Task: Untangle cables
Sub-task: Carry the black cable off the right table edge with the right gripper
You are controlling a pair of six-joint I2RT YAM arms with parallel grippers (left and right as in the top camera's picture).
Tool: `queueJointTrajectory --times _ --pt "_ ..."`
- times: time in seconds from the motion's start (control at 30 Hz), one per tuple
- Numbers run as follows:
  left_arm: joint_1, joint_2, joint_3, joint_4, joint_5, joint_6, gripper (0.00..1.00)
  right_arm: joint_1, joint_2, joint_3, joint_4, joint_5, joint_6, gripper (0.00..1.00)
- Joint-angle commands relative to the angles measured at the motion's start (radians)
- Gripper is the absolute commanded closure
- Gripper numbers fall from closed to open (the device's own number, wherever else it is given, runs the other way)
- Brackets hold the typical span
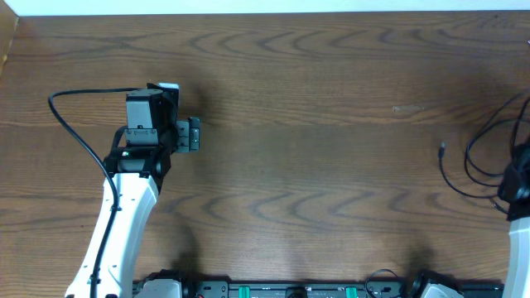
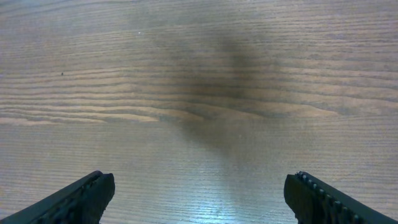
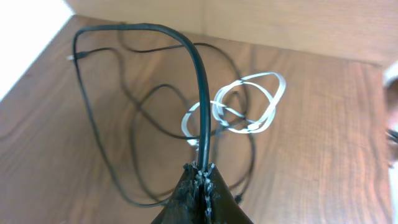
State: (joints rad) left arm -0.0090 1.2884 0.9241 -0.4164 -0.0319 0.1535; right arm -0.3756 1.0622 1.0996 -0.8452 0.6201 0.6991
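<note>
My right gripper is due to move back and to the right in the overhead view and then open, because the thick black cable (image 3: 203,93) still arcs over the tangled loops.
In the right wrist view my right gripper (image 3: 202,169) is shut on a thick black cable (image 3: 203,93), which rises from the fingertips and arcs over to the left. Thinner black cable loops (image 3: 140,112) lie on the wood beneath it, tangled with a white cable (image 3: 268,102) coiled in loops. Overhead, black cable loops (image 1: 468,157) and a small plug end (image 1: 442,150) lie at the far right beside the right gripper (image 1: 515,178). My left gripper (image 1: 192,134) hovers far away at the left, open (image 2: 199,186), with only bare wood between its fingers (image 2: 93,194).
The wooden table (image 1: 315,108) stretches between the two arms. A raised wooden wall (image 3: 249,18) borders the table behind the cables. The left arm's own black cable (image 1: 70,124) loops out to the left of it.
</note>
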Motion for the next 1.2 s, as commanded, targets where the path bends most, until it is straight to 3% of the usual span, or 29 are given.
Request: queueJointTrajectory --times 0.0,0.4,0.9,1.03,1.17 --pt "0.004 -0.008 -0.004 -0.002 -0.005 -0.002 0.08 -0.081 0.009 -0.002 -0.013 0.024 -0.005 0.98" --pt "0.004 -0.008 -0.004 -0.002 -0.005 -0.002 0.08 -0.257 0.076 -0.002 -0.075 -0.032 -0.005 0.93" --pt "0.004 -0.008 -0.004 -0.003 -0.005 -0.002 0.08 -0.275 0.154 -0.002 -0.073 -0.119 -0.005 0.91" --pt "0.004 -0.008 -0.004 -0.002 -0.005 -0.002 0.08 -0.275 0.156 -0.002 -0.068 -0.128 -0.005 0.77" --pt "0.004 -0.008 -0.004 -0.002 -0.005 -0.002 0.08 -0.275 0.155 -0.002 -0.064 -0.145 -0.005 0.52"
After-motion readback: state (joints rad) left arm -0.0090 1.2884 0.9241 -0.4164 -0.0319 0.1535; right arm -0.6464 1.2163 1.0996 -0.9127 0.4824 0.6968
